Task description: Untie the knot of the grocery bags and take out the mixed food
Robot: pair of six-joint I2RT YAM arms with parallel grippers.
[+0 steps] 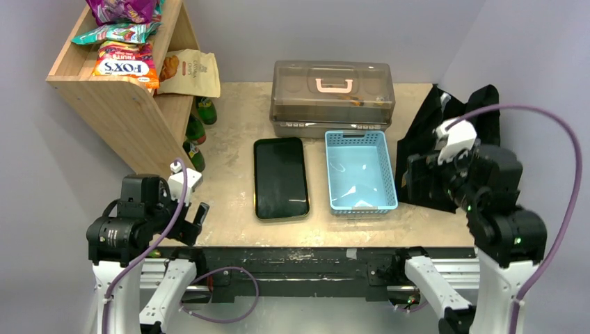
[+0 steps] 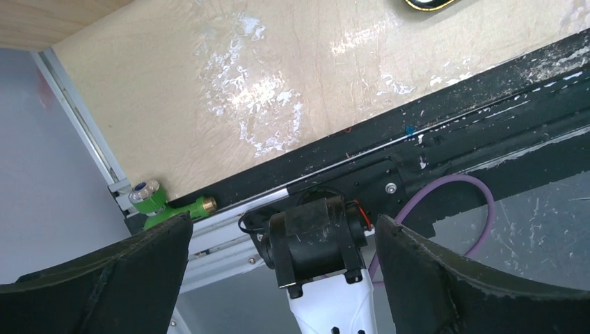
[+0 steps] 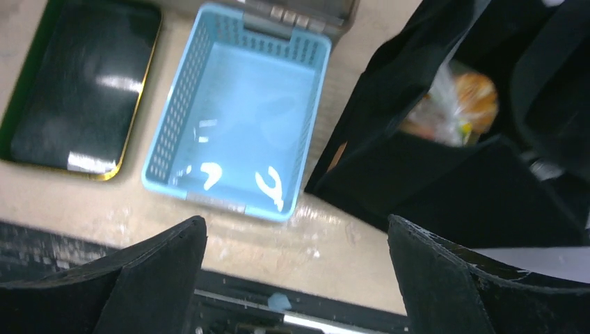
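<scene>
The food sits inside, so my right gripper will next reach outward and down onto the black bag's rim by the basket [image 3: 426,75].
The clear plastic grocery bag [image 3: 440,104] shows only in the right wrist view, down inside the open mouth of a black fabric bag [image 3: 452,188]. Orange-yellow food [image 3: 480,97] shows through the plastic. I cannot make out the knot. My right gripper [image 3: 298,278] is open and empty, above the table's front edge, near and left of the black bag; in the top view my right gripper [image 1: 416,179] hangs in front of the bag [image 1: 424,125]. My left gripper [image 2: 285,278] is open and empty over the table's near left edge [image 1: 198,217].
A blue plastic basket [image 1: 360,170] and a black tray [image 1: 280,177] lie mid-table. A clear lidded box [image 1: 332,97] stands behind them. A wooden shelf [image 1: 118,104] with snack packets and green bottles [image 1: 195,139] is at the back left. The black rail [image 2: 445,139] runs along the near edge.
</scene>
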